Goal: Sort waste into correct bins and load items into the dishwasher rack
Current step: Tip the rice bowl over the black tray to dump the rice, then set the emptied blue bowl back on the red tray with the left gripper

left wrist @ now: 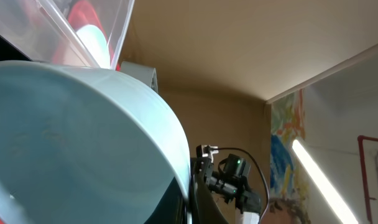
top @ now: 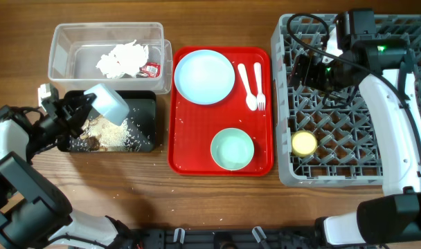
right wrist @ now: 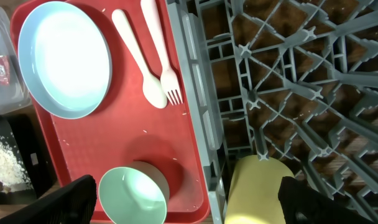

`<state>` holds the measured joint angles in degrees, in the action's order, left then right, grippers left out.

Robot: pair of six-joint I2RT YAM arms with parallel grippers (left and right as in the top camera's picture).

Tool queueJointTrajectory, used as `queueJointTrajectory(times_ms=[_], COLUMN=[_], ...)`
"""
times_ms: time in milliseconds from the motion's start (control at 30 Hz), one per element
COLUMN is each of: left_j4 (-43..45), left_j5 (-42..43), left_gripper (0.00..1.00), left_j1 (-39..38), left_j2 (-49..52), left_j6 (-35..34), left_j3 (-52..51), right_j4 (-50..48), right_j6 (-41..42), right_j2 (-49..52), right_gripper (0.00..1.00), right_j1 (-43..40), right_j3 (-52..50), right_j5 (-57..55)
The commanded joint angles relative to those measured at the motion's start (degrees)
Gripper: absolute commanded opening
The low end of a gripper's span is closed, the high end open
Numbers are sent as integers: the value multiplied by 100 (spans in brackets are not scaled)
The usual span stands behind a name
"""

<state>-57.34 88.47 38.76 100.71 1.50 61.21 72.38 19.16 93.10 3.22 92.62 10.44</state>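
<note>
My left gripper swings past the black tray (top: 147,104) next, turns the bowl upright and lowers it onto the red tray (top: 192,135) beside the second bowl, where space is clear.
My left gripper (top: 88,108) is shut on the rim of a pale blue bowl (top: 109,102), held tipped over the black tray (top: 147,104) of crumbly food scraps (top: 113,133). That bowl (left wrist: 77,143) fills the lower left of the left wrist view. Napkins (top: 122,59) and a sauce packet (top: 151,69) lie in the clear tub (top: 65,48). On the red tray (top: 196,149) are a plate (top: 204,76), a white spoon (top: 246,85), a fork (top: 259,86) and a second bowl (top: 232,149). A yellow cup (top: 304,143) sits in the grey rack (top: 349,124). My right gripper (right wrist: 189,205) hangs open over the rack's left edge.
The right wrist view shows the plate (right wrist: 61,59), spoon (right wrist: 136,56), fork (right wrist: 161,56), bowl (right wrist: 132,196), cup (right wrist: 257,190) and rack pegs (right wrist: 288,81). Crumbs dot the wooden table (top: 148,187) in front of the trays.
</note>
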Motion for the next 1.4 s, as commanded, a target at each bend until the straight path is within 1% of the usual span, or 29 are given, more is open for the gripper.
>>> queueJointTrajectory(times_ms=[0,33,133,200,333,400,433,467,567,700,833,900,967,1000,1067,1200,1267,1300,1367], left_j4=[20,46,313,448,442,446,474,516,520,555,859,973,1064,1178,1405,1495,1493,1495,1517], left_j5=[190,168,-538,-560,-514,-24,190,190,190,188,114,-531,-1261,-1703,-3093,-5351,-6284,-6865,-7694], left_gripper=[4,4,4,4,4,4,4,4,4,4,4,4,4,4,4,4,4,4,4], left_j1=[-426,-533,-879,-986,-1001,-999,-994,-988,-966,-981,-1180,-1565,-2087,-2465,-3493,-5285,-5921,-6273,-6793], left_j2=[-232,-319,-597,-658,-654,-629,-619,-616,-616,-627,-800,-1080,-1355,-1497,-1676,-1499,-1298,-1137,-822], left_j6=[256,391,391,407,400,81,-505,-918,-1707,-1808,-1812,-1851,-1884,-1917,-2037,-2044,-2048,-2170,-2280], left_j3=[308,389,610,621,621,621,621,621,621,621,634,686,726,728,728,728,728,728,728], right_j4=[0,13,59,63,79,92,92,92,92,94,94,96,96,94,94,109,120,120,120], right_j6=[-114,-114,-131,-166,-264,-269,-269,-269,-271,-315,-313,-310,-310,-308,-302,-306,-310,-306,-302], right_j2=[-144,-144,-144,-144,-144,-144,-144,-144,-144,-144,-144,-144,-144,-144,-144,-144,-144,-144,-144], right_gripper=[95,95,95,96,96,96,96,96,96,96,96,96,96,96,96,96,96,96,96], right_j1=[13,13,13,13,13,13,13,13,13,13,13,13,13,13,13,13,13,13,13], right_j3=[85,85,85,85,85,85,85,85,85,85,85,85,85,85,85,85,85,85,85], right_j5=[13,13,11,11,11,11,11,11,11,11,13,13,13,13,15,13,13,13,15])
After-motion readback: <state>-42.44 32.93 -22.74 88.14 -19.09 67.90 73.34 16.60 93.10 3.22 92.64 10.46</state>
